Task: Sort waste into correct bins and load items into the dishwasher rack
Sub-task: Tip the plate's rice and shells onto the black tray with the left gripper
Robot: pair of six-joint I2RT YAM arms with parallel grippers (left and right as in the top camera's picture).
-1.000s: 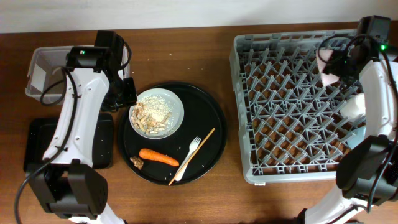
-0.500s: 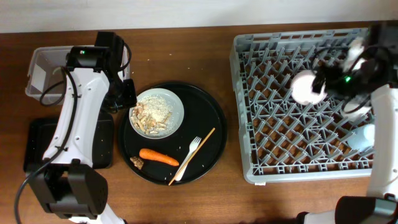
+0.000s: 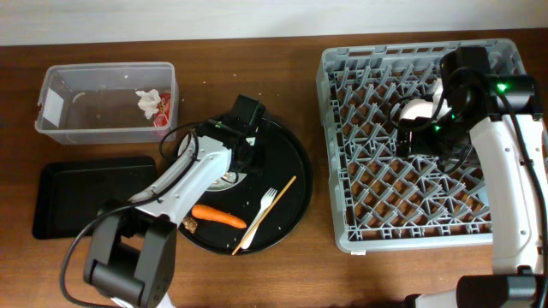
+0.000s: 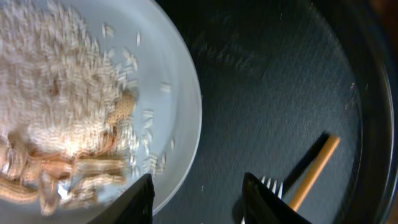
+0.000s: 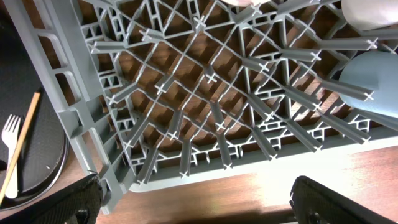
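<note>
The white plate's rim (image 3: 241, 179) (image 4: 169, 188) runs below, between my left gripper's open fingers, so next my left gripper will move down until both fingers are on either side of that rim and close.
My left gripper (image 3: 236, 161) is open and empty, low over the white plate (image 3: 225, 179), which my arm mostly hides. In the left wrist view the plate (image 4: 177, 81) carries rice and beige scraps (image 4: 56, 106), and the gripper (image 4: 202, 205) straddles its rim. The carrot (image 3: 218, 215), brown bit (image 3: 188, 223), cream fork (image 3: 259, 214) and wooden stick (image 3: 276, 204) lie on the round tray. My right gripper (image 3: 421, 135) is open over the grey rack (image 3: 342, 231), beside a white rounded item (image 3: 419, 109). The right wrist view shows the light-blue cup (image 5: 376, 81).
The clear tub (image 3: 60, 128) at the back left holds the tissue (image 3: 149, 101) and red wrapper (image 3: 163, 113). The shallow black tray (image 3: 68, 197) lies in front of it. The round black tray (image 3: 287, 171) sits between the bins and the rack.
My left arm swung from the plate's left side to over the plate, uncovering the tub. My right arm moved from the rack's back right corner toward its middle, with the white item.
</note>
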